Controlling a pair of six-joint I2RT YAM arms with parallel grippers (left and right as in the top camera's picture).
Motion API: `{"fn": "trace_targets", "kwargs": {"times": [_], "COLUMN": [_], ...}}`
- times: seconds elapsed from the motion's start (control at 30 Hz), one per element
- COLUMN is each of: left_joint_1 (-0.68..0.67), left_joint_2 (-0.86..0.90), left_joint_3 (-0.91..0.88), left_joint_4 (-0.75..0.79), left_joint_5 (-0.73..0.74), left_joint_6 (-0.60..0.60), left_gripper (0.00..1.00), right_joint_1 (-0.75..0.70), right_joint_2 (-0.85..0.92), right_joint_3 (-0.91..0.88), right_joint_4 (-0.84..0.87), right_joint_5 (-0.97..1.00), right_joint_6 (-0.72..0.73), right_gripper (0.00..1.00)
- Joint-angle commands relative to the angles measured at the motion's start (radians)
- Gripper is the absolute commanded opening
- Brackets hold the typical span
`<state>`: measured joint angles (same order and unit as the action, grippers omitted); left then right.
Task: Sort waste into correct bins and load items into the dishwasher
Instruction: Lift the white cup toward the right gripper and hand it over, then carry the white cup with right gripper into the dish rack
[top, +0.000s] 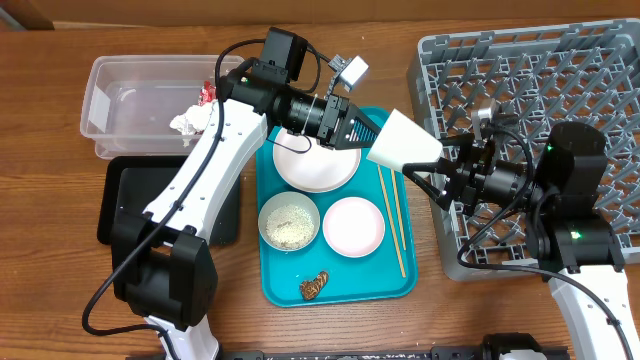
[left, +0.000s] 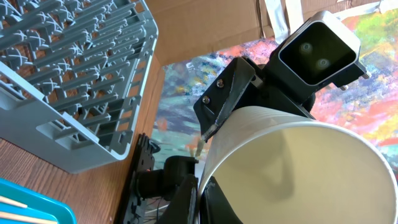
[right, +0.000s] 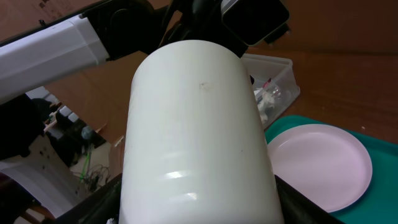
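The rack's empty side farthest from the tray (top: 620, 192) is below my right gripper, to its right in the overhead view, so the cup (top: 405, 142) goes across and down next.
A white cup (top: 405, 142) hangs in the air over the right edge of the teal tray (top: 345, 288), held from both ends. My left gripper (top: 362, 135) is shut on its rim, one finger inside and one outside (left: 200, 193). My right gripper (top: 440, 172) is shut on the cup's sides near the base (right: 196, 199). On the tray lie a white plate (top: 316, 160), a bowl with rice (top: 289, 221), a pink plate (top: 353, 226), chopsticks (top: 393, 220) and a brown lump (top: 314, 287). The grey dish rack (top: 540, 70) stands at the right.
The clear tub (top: 125, 85) at the back left holds a crumpled napkin (top: 190, 119) and a red wrapper (top: 208, 93). The black tray (top: 125, 205) lies in front of it, partly under my left arm. My right gripper hangs over the middle of the rack's left edge.
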<state>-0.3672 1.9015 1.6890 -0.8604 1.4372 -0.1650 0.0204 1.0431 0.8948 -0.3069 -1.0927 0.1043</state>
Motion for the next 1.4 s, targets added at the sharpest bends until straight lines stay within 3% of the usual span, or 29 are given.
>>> {"fn": "trace_targets", "kwargs": {"times": [0.0,0.07,0.1,0.13,0.27,0.47,0.6,0.77,0.93,1.37], "left_joint_1": [-0.008,-0.008,-0.008,-0.008,-0.006,0.011,0.06,0.151,0.205,0.21], "left_joint_2": [0.006,0.006,0.006,0.006,0.006,0.006,0.002,-0.016,-0.043,-0.181], "left_joint_3": [0.015,0.015,0.015,0.015,0.015,0.015,0.016,0.016,0.016,0.016], "left_joint_4": [0.001,0.001,0.001,-0.002,-0.072,-0.239,-0.343,-0.447,-0.467,-0.431], "left_joint_5": [-0.028,-0.036,-0.045,-0.065,-0.272,-0.709,-0.918,-1.161,-1.226,-1.316], "left_joint_6": [-0.007,-0.006,-0.007,-0.007,-0.007,-0.008,-0.069,-0.155,-0.174,-0.188], "left_gripper": [0.08,0.24,0.45,0.53,0.74,0.82,0.82,0.83,0.83,0.84], "right_joint_1": [0.005,0.005,0.005,0.005,0.005,0.005,0.005,-0.007,-0.096,-0.473], "right_joint_2": [-0.003,-0.003,-0.003,-0.003,-0.003,-0.003,-0.003,-0.003,0.021,0.386], "right_joint_3": [0.019,0.019,0.019,0.019,0.019,0.019,0.033,0.153,0.325,0.641], "right_joint_4": [0.01,0.006,-0.003,-0.015,-0.132,-0.276,-0.353,-0.538,-0.7,-0.897], "right_joint_5": [-0.015,-0.01,0.002,0.02,0.182,0.386,0.509,0.797,1.015,1.04], "right_joint_6": [-0.007,-0.007,-0.007,-0.007,-0.008,-0.008,-0.002,0.036,0.08,0.081], "right_gripper": [0.57,0.54,0.53,0.52,0.47,0.45,0.42,0.43,0.43,0.45]}}
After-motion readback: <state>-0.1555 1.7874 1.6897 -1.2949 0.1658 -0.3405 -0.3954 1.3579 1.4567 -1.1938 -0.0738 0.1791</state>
